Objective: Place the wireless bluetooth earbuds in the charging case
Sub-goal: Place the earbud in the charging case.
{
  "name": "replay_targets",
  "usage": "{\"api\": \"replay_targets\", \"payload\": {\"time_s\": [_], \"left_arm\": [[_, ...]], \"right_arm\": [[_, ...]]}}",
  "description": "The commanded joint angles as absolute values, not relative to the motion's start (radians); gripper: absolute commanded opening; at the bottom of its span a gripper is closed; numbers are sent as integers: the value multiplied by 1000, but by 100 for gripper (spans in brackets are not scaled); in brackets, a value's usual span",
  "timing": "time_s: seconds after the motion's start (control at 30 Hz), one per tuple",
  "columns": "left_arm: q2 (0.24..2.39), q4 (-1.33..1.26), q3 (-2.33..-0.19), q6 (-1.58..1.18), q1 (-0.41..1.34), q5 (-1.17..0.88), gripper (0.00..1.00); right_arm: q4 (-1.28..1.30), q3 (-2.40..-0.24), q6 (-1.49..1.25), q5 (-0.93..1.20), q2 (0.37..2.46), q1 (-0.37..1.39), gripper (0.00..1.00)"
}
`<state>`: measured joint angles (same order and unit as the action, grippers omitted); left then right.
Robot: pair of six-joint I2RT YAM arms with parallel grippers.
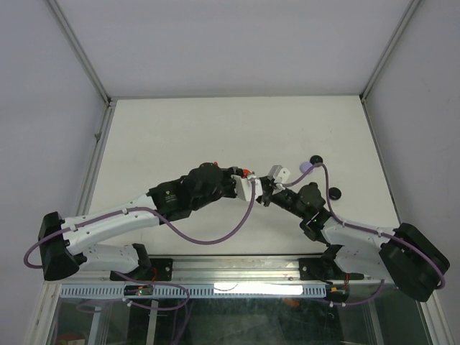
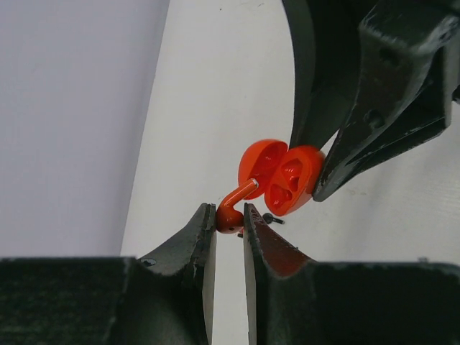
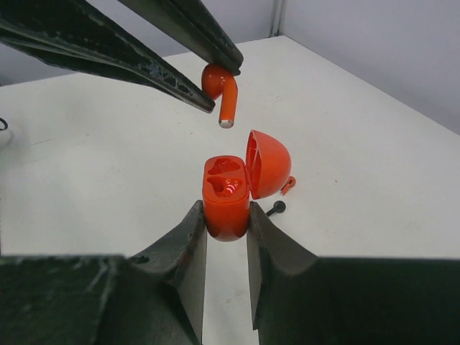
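The earbud's stem still hangs apart above the wells, so the left gripper should lower the earbud, stem first, into the charging case's open top [image 2: 287, 182] and let go of it there.
My right gripper [image 3: 227, 215] is shut on the base of an orange-red charging case [image 3: 226, 205], held upright above the table with its lid [image 3: 267, 164] swung open to the right. Two moulded wells show in the top. My left gripper [image 2: 230, 212] is shut on the head of a matching red earbud [image 2: 231, 215]. In the right wrist view this earbud [image 3: 221, 90] hangs stem down just above the case, apart from it. A second red earbud [image 3: 287, 185] and a black earbud [image 3: 275, 208] lie on the table behind the case.
In the top view both grippers meet at mid-table [image 1: 263, 190]. A lavender round case [image 1: 305, 169] and two black round cases [image 1: 315, 159] [image 1: 335, 193] sit to the right of them. White walls bound the table [image 1: 215, 129] on three sides.
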<state>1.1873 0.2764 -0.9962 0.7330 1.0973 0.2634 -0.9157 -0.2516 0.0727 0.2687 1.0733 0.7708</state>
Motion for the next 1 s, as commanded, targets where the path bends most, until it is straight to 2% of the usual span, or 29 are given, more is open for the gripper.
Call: {"api": "replay_targets", "payload": {"time_s": [0.0, 0.2, 0.97], "left_arm": [[1164, 244, -994, 845, 1139, 326, 6], [1180, 280, -978, 921, 1189, 414, 3], [1238, 356, -1054, 931, 1212, 432, 1]], "right_arm": [[-1021, -288, 190, 244, 1104, 789, 0], [-1053, -283, 257, 245, 1118, 793, 0], [-1020, -291, 284, 266, 1118, 809, 0]]}}
